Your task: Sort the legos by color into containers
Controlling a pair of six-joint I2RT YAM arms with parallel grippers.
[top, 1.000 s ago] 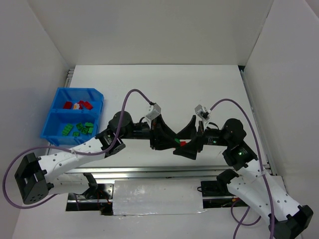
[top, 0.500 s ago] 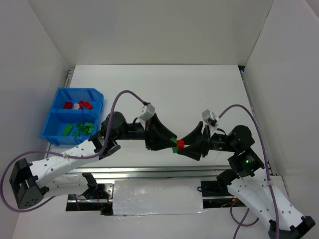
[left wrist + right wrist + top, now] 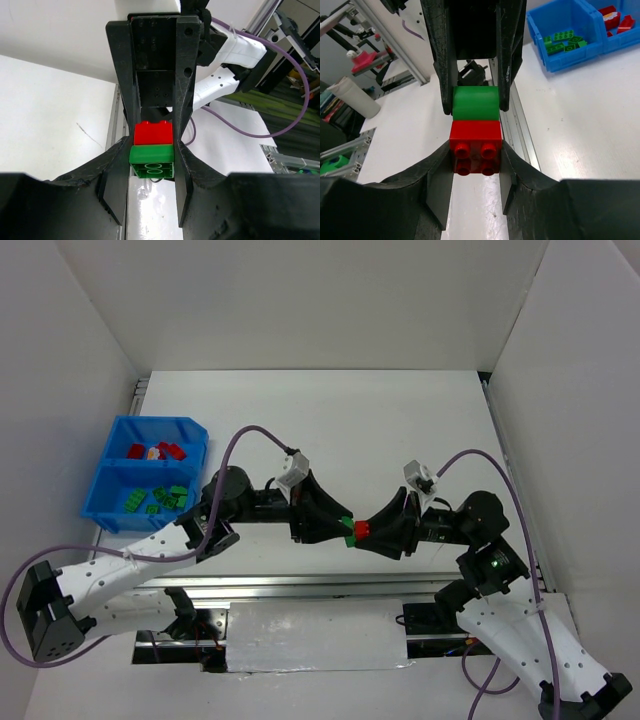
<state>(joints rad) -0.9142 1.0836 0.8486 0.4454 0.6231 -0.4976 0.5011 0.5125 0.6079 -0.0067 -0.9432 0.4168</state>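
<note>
My left gripper should move across to above the near compartment [image 3: 151, 498], to its left in the top view, and let go of the green lego where green legos lie.
A green lego [image 3: 152, 160] and a red lego [image 3: 475, 146] are stuck together and hang in the air above the table's near edge. My left gripper [image 3: 348, 529] is shut on the green lego [image 3: 349, 535]. Facing it tip to tip, my right gripper [image 3: 367, 531] is shut on the red lego [image 3: 362, 530]. The blue bin [image 3: 96, 495] stands at the left; its far compartment holds red legos [image 3: 160, 451] and its near compartment green legos [image 3: 160, 499]. The right wrist view shows the bin [image 3: 540, 55] at its upper right.
White walls close in the table at the left, back and right. A metal rail [image 3: 320, 586] runs along the near edge under the grippers. Purple cables [image 3: 262, 430] arc above both arms.
My right gripper shut on the red lego and shifted slightly right. The left arm shifted slightly left, still holding the green lego.
</note>
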